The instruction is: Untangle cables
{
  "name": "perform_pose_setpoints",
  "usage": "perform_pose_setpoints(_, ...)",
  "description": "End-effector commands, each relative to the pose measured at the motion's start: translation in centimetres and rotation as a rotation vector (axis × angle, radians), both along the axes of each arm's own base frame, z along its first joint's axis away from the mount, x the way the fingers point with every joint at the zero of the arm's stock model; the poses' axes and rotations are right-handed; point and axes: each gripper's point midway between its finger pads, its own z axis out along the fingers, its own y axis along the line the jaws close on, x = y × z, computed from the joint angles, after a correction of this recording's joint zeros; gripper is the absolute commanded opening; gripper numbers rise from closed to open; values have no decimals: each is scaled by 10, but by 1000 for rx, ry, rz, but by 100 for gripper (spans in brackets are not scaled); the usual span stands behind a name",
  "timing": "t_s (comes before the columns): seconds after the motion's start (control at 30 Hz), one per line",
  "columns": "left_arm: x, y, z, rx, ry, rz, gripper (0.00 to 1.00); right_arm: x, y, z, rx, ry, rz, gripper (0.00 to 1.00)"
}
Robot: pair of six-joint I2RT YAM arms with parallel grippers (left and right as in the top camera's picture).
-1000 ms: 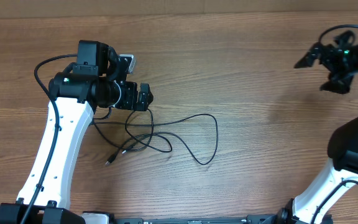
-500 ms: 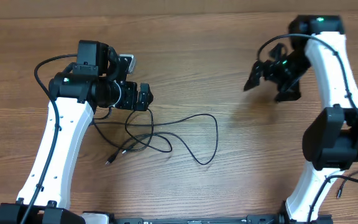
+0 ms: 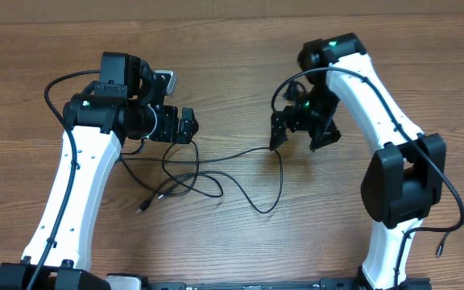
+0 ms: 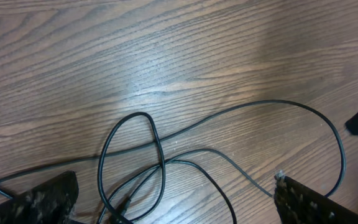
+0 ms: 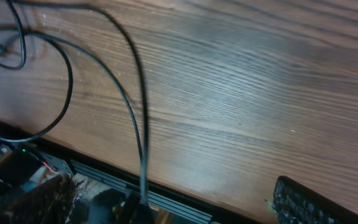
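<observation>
The cable's wide bend (image 3: 281,172) (image 5: 145,118) lies below my right gripper and to the left in the overhead view, clear of the cable crossings. My right gripper will lower to that side onto it next.
Thin black cables (image 3: 252,151) lie loosely tangled on the wooden table, with loops near the middle and small plug ends (image 3: 143,209) at the lower left. My left gripper (image 3: 186,126) hovers over the left side of the tangle. In the left wrist view it (image 4: 173,208) is open, with crossing cable loops (image 4: 160,160) on the table between its fingers. My right gripper (image 3: 299,135) is open just above the right loop of the cables. In the right wrist view it (image 5: 173,208) is open and a cable strand (image 5: 138,112) runs between its fingers, untouched.
The wooden table (image 3: 240,72) fills the view. The left arm's own thick black cable (image 3: 55,84) arcs at the left. The table's front edge and a black rail (image 5: 185,202) show in the right wrist view.
My right arm has swung from the far right edge leftward and down to the right loop of the cables. The left arm and the cables have not moved.
</observation>
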Motion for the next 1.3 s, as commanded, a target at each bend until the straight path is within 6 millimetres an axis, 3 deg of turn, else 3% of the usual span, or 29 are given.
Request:
perform_pose_setpoints(0.0,5,3,5,-1,-11,18,100,-9,11,-6,0,2,47,100)
perform_pose_setpoints(0.2,5,3,5,-1,-11,18,100,-29,21,-36,21,59,66,99)
perform_pose_setpoints(0.3,5,3,5,-1,-11,18,100,-33,22,-44,27,70,66,86)
perform_pose_setpoints(0.4,5,3,5,-1,-11,18,100,-32,27,-48,55,65,58,53)
perform_pose_setpoints(0.43,5,3,5,-1,-11,18,100,-31,29,-48,66,60,56,26)
perform_pose_setpoints(0.47,5,3,5,-1,-11,18,100,-30,30,-48,72,57,54,8)
perform_pose_setpoints(0.5,5,3,5,-1,-11,18,100,-30,31,-48,75,56,53,4)
perform_pose_setpoints(0.73,5,3,5,-1,-11,18,100,-23,18,-43,2,34,45,4)
perform_pose_setpoints(0.83,5,3,5,-1,-11,18,100,-2,-11,-31,-189,-29,-37,4)
perform_pose_setpoints(0.87,5,3,5,-1,-11,18,100,13,-31,-12,-303,-84,-103,4)
perform_pose_setpoints(0.9,5,3,5,-1,-11,18,100,20,-37,-2,-330,-110,-132,4)
perform_pose_setpoints(0.93,5,3,5,-1,-11,18,100,39,-47,21,-359,-187,-196,4)
perform_pose_setpoints(1.0,5,3,5,-1,-11,18,100,57,-49,45,-325,-274,-249,4)
perform_pose_setpoints(1.13,5,3,5,-1,-11,18,100,95,-61,113,-242,-493,-415,4)
perform_pose_setpoints(1.27,5,3,5,-1,-11,18,100,118,-73,174,-163,-691,-499,4)
